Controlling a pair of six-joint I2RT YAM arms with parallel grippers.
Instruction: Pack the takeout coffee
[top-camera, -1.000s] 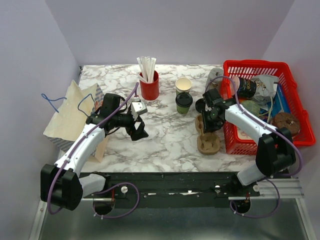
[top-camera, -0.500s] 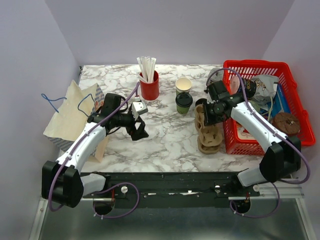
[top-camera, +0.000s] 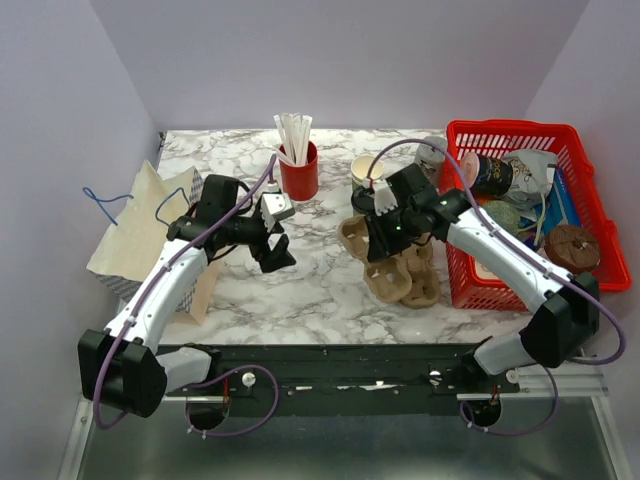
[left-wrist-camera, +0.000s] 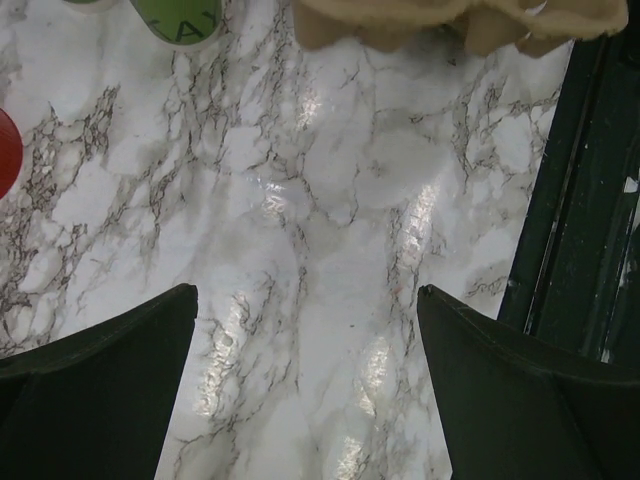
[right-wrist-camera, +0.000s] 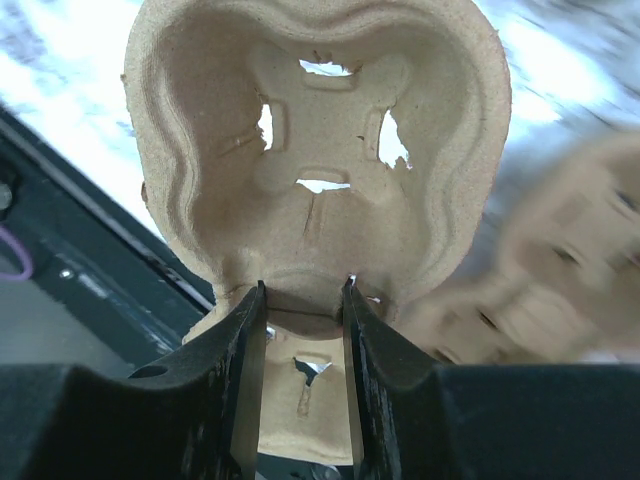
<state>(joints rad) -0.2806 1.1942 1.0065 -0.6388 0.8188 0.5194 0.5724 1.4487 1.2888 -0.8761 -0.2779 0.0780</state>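
The robot's right hand is going to lower the tilted tray next, beside the other tray and clear of it, and let go of the tilted tray's narrow middle, because bare marble is below.
My right gripper (top-camera: 383, 232) is shut on the middle ridge of the brown pulp cup tray (top-camera: 400, 278) and holds it tilted, lifted clear, over the middle of the table. In the right wrist view the tray wall (right-wrist-camera: 320, 150) sits pinched between my fingers (right-wrist-camera: 305, 300). An open cream cup (top-camera: 364, 167) stands behind the tray. The green-banded coffee cup is hidden behind my right gripper in the top view; its green body shows at the top edge of the left wrist view (left-wrist-camera: 185, 15). My left gripper (top-camera: 272, 250) is open and empty over bare marble (left-wrist-camera: 310, 300).
A red cup of white straws (top-camera: 298, 172) stands at the back centre. A paper bag with blue handles (top-camera: 140, 230) lies at the left. A red basket (top-camera: 590, 200) of mixed items is at the right. The black front rail (left-wrist-camera: 590, 250) runs along the near edge.
My right gripper has moved left from beside the basket toward the table's middle, pulling the pulp tray with it and tilting it up. My left gripper has shifted slightly back.
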